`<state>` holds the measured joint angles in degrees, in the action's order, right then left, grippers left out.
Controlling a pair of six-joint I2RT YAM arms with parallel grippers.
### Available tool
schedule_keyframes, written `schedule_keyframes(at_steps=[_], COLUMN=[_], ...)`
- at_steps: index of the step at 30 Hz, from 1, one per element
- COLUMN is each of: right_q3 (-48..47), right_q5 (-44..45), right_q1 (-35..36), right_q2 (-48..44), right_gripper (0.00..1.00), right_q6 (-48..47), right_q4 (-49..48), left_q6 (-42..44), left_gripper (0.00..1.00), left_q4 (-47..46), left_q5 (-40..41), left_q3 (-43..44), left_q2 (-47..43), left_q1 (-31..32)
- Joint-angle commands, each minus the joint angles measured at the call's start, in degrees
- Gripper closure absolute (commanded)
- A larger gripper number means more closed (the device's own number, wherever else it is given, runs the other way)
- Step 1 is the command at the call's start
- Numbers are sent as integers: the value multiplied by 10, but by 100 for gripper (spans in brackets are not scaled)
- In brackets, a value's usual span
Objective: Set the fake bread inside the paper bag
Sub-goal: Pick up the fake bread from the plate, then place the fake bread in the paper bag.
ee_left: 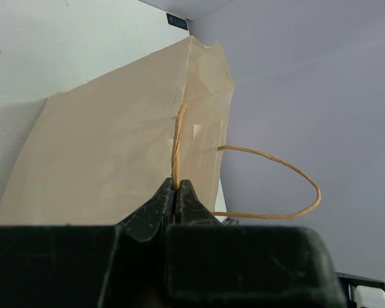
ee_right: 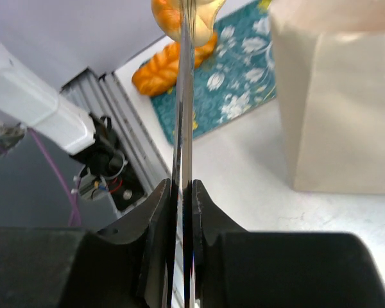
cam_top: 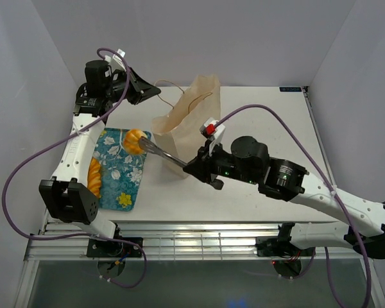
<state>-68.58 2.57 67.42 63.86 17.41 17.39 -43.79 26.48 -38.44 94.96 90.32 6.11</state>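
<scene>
Next, my right gripper will go outward and to the right in the top view to bring the tong tips over the open paper bag's opening, since the pastry (cam_top: 135, 141) hangs beside it.
The tan paper bag (cam_top: 189, 119) stands upright at the back middle of the table. My left gripper (cam_top: 155, 92) is shut on one of its cord handles (ee_left: 178, 147), with the jaws pinching the cord just left of the bag (ee_left: 109, 154). My right gripper (cam_top: 191, 165) is shut on metal tongs (cam_top: 160, 151). The tong tips clamp a round golden pastry (cam_top: 135, 141) over the teal floral tray (cam_top: 125, 183). A braided loaf (cam_top: 95, 176) lies on the tray's left side. In the right wrist view the tongs (ee_right: 185, 96) run up to the pastry (ee_right: 173, 16), with the loaf (ee_right: 167, 67) behind it.
The bag's second handle loop (ee_left: 289, 167) hangs free to the right. The left arm's white links (cam_top: 74, 151) run along the tray's left edge. The bag (ee_right: 340, 109) stands behind the tongs. White walls close in the left, back and right.
</scene>
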Motion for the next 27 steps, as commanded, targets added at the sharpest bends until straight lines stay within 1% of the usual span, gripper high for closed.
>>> schedule_keyframes(at_steps=[1, 6, 7, 11, 18, 21, 22, 24, 25, 27], right_q3=[-81, -137, -153, -168, -126, -113, -112, -108, -106, -105], right_q5=[83, 127, 147, 167, 153, 110, 91, 76, 64, 56], right_q1=[2, -8, -11, -46, -120, -156, -160, -165, -166, -168], right_q2=[-13, -10, -10, -16, -37, -37, -37, -37, -38, -37], right_gripper=[92, 92, 92, 92, 92, 92, 85, 77, 70, 68], right_q6=[-41, -70, -74, -86, -74, -66, -63, -57, -55, -49], right_q4=[35, 67, 80, 104, 118, 116, 116, 107, 102, 97], left_q6=[-4, -8, -9, -10, -15, -17, -17, -17, -17, -17], left_gripper=[100, 100, 100, 100, 100, 100, 100, 100, 100, 100], left_q4=[-18, -20, -20, -20, -21, -24, -25, -26, -27, -27], left_q5=[-10, -11, -12, -14, -16, -20, -20, -20, -20, -21], left_q3=[-13, -27, -28, -32, -31, -36, -37, -39, -39, -41], left_q2=[-47, -65, -69, -78, -86, -87, -87, -89, -89, -88], left_q1=[-3, -3, -4, -3, -3, -3, -3, -3, -3, -4])
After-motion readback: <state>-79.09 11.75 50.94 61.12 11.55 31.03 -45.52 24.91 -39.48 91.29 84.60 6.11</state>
